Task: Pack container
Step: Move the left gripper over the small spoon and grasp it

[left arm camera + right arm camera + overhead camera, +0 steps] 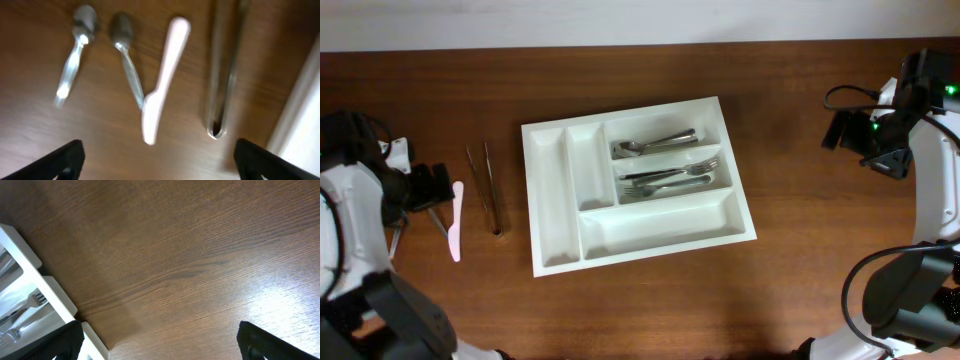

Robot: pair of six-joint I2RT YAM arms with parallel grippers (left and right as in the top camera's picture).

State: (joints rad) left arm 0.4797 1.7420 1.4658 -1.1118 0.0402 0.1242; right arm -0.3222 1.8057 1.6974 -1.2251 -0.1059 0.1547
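Observation:
The left gripper will next move away from the tray [560, 240], turn and go down onto the handle of the small spoon farthest from the knife, because that handle lies at a slant.
The white cutlery tray [560, 240] lies mid-table; its two upper crosswise compartments hold metal spoons [655, 144] and forks [670, 178]. Its edge shows in the left wrist view [307, 115] and its corner in the right wrist view [30, 270]. Left of it on the wood lie metal tongs [487, 190], a pale pink plastic knife [456, 222] and two small spoons [441, 222]. The left wrist view shows the spoons [75, 55], knife [162, 75] and tongs [222, 70]. My left gripper [160, 165] is open and empty above them. My right gripper [160, 345] is open and empty over bare wood right of the tray.
The tray's two narrow upright compartments [582, 165] and the long bottom one [660, 228] hold nothing. The right arm [895, 120] hangs at the far right edge, the left arm [380, 190] at the far left. A white wall strip runs along the table's back edge.

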